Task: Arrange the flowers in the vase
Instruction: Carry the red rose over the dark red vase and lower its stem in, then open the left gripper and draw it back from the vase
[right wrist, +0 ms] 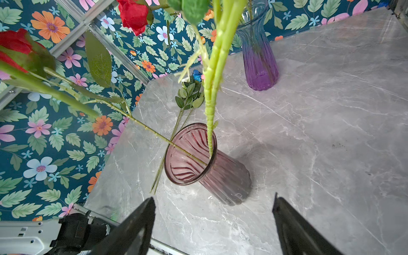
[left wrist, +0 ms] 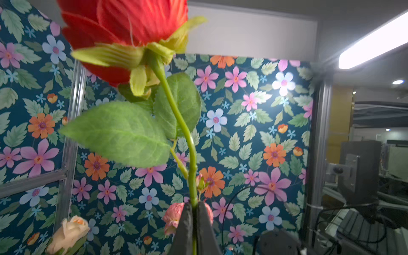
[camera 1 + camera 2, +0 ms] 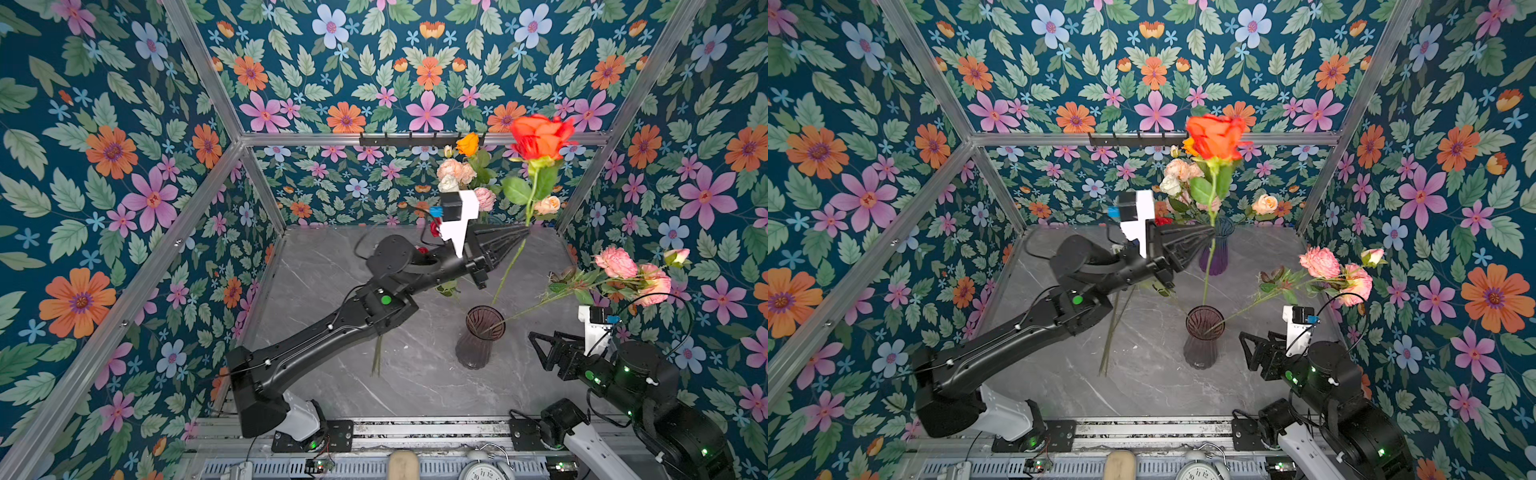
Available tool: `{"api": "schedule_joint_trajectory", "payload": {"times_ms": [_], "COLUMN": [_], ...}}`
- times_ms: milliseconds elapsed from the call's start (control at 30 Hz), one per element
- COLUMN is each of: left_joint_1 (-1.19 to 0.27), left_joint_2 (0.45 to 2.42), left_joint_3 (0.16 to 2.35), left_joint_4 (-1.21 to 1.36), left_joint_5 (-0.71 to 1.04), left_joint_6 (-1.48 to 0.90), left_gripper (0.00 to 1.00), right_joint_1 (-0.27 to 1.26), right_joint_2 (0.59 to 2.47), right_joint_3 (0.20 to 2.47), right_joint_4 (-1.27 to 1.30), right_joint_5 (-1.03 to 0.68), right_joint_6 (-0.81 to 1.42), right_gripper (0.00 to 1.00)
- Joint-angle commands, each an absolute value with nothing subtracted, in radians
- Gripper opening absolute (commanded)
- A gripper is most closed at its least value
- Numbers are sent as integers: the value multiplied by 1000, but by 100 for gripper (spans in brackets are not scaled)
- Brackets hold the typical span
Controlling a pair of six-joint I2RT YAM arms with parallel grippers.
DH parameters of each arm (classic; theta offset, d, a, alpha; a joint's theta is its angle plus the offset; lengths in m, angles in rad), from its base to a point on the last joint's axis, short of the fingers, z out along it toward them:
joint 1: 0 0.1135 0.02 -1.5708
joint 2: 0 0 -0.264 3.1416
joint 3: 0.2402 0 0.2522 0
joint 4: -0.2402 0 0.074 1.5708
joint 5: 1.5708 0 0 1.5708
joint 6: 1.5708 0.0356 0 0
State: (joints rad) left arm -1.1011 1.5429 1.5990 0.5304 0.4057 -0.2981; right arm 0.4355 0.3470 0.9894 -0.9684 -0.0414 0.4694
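Next, my left gripper lowers toward the dark pink vase's opening (image 3: 486,321) below and releases the green stem there, since the stem's end hangs over the vase's rim.
My left gripper (image 3: 526,231) (image 2: 193,206) is shut on the green stem of a red-orange rose (image 3: 540,137) (image 3: 1214,137), held upright high over the table. The stem's lower end hangs just above the rim of the dark pink ribbed vase (image 3: 473,351) (image 3: 1200,349) (image 1: 223,176). A spray of pink peony-like flowers (image 3: 615,262) (image 3: 1320,262) stands in that vase and leans right. A thin rose stem (image 1: 154,133) also rests in it, leaning left. My right gripper (image 3: 537,351) (image 1: 213,203) sits open and empty, low, right of the vase.
A purple vase (image 3: 1217,253) (image 1: 260,59) with several flowers (image 3: 461,170) stands at the back of the grey marble table (image 3: 415,386). Loose stems (image 3: 377,357) lie on the table under the left arm. An alarm clock (image 3: 484,471) sits on the front rail. Patterned walls enclose three sides.
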Motion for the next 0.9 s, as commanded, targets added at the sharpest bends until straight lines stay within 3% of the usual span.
{"api": "schedule_joint_trajectory", "payload": {"times_ms": [0, 200, 867], "left_joint_1": [-1107, -1117, -1128], "left_joint_2": [1598, 1650, 1534], "left_joint_3": [1616, 1570, 1069], "left_joint_4": [560, 613, 925], "left_joint_5": [424, 441, 331], "left_joint_6": [-197, -209, -290], "left_gripper": [0, 0, 0], "right_joint_1": [437, 436, 437], "right_joint_2": [338, 336, 357], "right_joint_3": [997, 1003, 964], "right_joint_4": [-974, -983, -948], "right_joint_5": [-24, -13, -36], "right_joint_6": [469, 453, 448], "right_gripper": [85, 85, 85]}}
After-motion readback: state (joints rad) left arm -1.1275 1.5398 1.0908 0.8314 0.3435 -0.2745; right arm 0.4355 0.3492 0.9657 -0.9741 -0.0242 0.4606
